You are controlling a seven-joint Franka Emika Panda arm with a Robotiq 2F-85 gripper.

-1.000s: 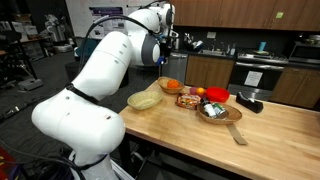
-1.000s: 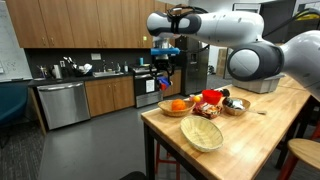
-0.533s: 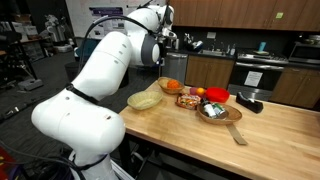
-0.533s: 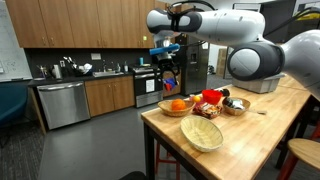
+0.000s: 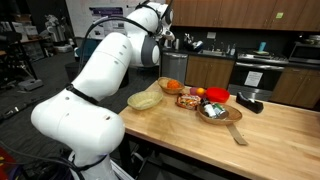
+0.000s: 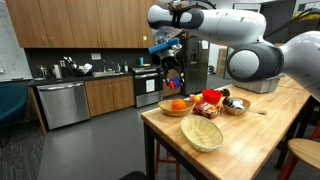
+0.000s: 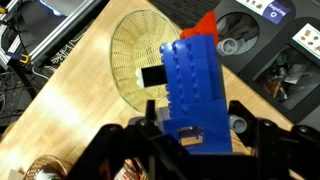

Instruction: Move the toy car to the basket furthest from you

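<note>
Next, my gripper lowers the bright blue toy car over the basket with the small orange basketball [image 7: 46,168].
My gripper [image 7: 197,128] is shut on the bright blue toy car [image 7: 193,80] and holds it high in the air above the wooden table. In an exterior view the gripper [image 6: 166,50] with the car [image 6: 162,44] hangs above the table's far left corner, over the basket with the small orange basketball [image 6: 177,106]. The empty woven basket [image 7: 140,58] shows behind the car in the wrist view. It sits at the near table edge in an exterior view [image 6: 203,134]. In an exterior view [image 5: 166,40] the gripper is up by the cabinets and the car is too small to make out.
A red container [image 6: 211,97], a flat tray of food [image 5: 187,99] and a bowl with dark items [image 6: 236,105] sit beside the baskets. A wooden spatula [image 5: 236,133] lies on the table [image 5: 270,140]. Kitchen counters and an oven stand behind.
The gripper has risen a little and tilted with the toy car still held. Nothing on the table has moved.
</note>
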